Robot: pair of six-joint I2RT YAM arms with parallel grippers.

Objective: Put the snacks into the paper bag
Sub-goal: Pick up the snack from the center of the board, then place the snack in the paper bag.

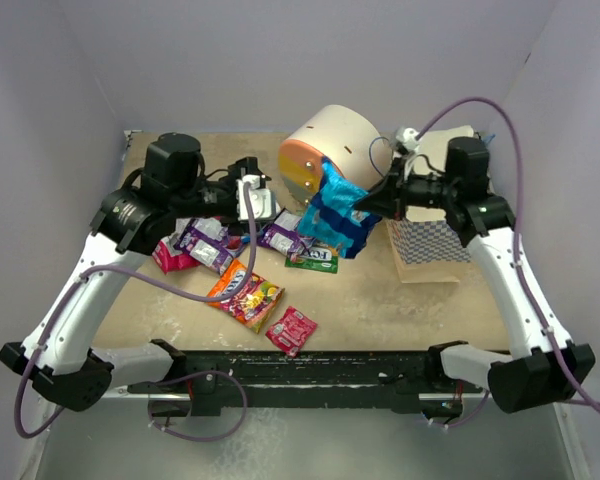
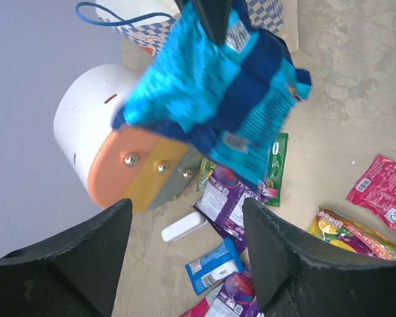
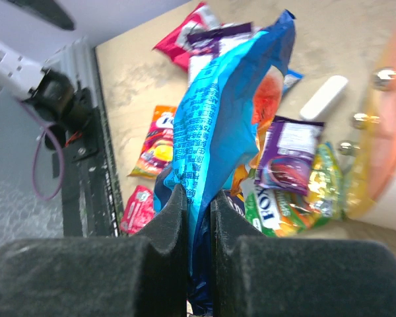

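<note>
My right gripper should next go to the right in the top view and then down into the paper bag's opening (image 1: pixel 438 160), because the blue packet (image 1: pixel 335 215) is still hanging outside.
A large blue snack packet (image 1: pixel 335 215) hangs in the air in front of the cream drawer unit, and my right gripper (image 1: pixel 364 206) is shut on its edge. In the right wrist view the pads (image 3: pixel 175 211) pinch the blue packet (image 3: pixel 231 112). My left gripper (image 2: pixel 185 211) is open and empty, just left of that packet (image 2: pixel 218 92). The paper bag (image 1: pixel 430 245) stands at the right, under the right arm. Other snacks lie on the table: purple (image 1: pixel 200 236), orange (image 1: pixel 245 290), pink (image 1: pixel 292 330), green (image 1: pixel 312 260), and a small blue one (image 2: pixel 214 265).
The cream round drawer unit (image 1: pixel 325 150) with an orange face stands at the back centre, close behind the hanging packet. A white stick-shaped object (image 2: pixel 183 226) lies on the table below my left gripper. A red packet (image 1: pixel 170 256) lies beside the left arm.
</note>
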